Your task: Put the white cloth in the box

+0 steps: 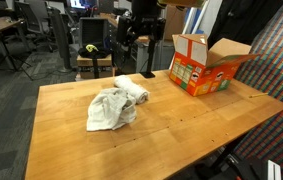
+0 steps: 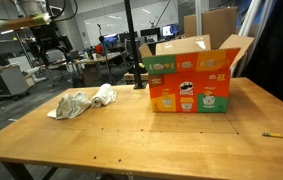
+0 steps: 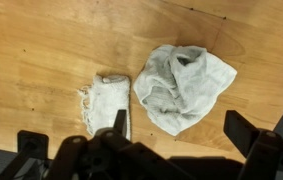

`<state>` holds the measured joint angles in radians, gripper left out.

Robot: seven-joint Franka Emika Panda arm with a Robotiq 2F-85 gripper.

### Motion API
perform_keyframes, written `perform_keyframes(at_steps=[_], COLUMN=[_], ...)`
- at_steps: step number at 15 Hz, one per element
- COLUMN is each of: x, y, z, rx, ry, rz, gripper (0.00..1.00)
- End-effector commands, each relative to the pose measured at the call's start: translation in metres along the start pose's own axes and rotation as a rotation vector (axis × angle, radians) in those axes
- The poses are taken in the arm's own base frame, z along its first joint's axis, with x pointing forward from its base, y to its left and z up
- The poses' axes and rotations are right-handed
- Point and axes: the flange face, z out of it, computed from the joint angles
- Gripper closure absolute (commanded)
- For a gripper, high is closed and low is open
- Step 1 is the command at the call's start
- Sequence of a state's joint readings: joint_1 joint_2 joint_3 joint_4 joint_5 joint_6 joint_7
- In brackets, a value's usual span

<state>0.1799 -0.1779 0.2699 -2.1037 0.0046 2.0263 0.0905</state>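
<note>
The crumpled off-white cloth bunches into a raised fold across its top (image 1: 117, 97) (image 3: 185, 83), so I need to lower my open gripper onto that fold and close there.
Two cloths lie on the wooden table. A crumpled off-white cloth (image 1: 109, 110) (image 2: 73, 105) (image 3: 186, 85) lies beside a smaller folded white cloth (image 1: 133, 89) (image 2: 104, 95) (image 3: 108, 100). An open orange cardboard box (image 1: 203, 68) (image 2: 189, 82) stands upright further along the table, flaps up. My gripper (image 3: 181, 125) is open and empty, well above the cloths and looking down on them. Its fingers frame the crumpled cloth from above in the wrist view without touching it. The arm shows dark at the table's far edge in both exterior views (image 1: 143, 35) (image 2: 53, 42).
The table (image 1: 181, 130) is bare wood around the cloths and the box. A pencil (image 2: 279, 135) lies near one table edge. Chairs, desks and poles stand behind the table. A colourful patterned panel (image 1: 276, 60) rises beside the box.
</note>
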Motion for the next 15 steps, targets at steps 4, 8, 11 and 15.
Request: perform_keyframes(at_steps=[4,8,11,15], x=[0.052,0.068,0.071,0.069], y=[-0.037,-0.038,-0.031,-0.016], z=[0.043,0.09,0.124,0.161], rx=[0.075,0.107,0.124,0.133], ry=[0.011,-0.024,-0.063,-0.127], rz=[-0.172,-0.234,-0.271,-0.291], gripper=[0.0,0.0,0.0,0.0])
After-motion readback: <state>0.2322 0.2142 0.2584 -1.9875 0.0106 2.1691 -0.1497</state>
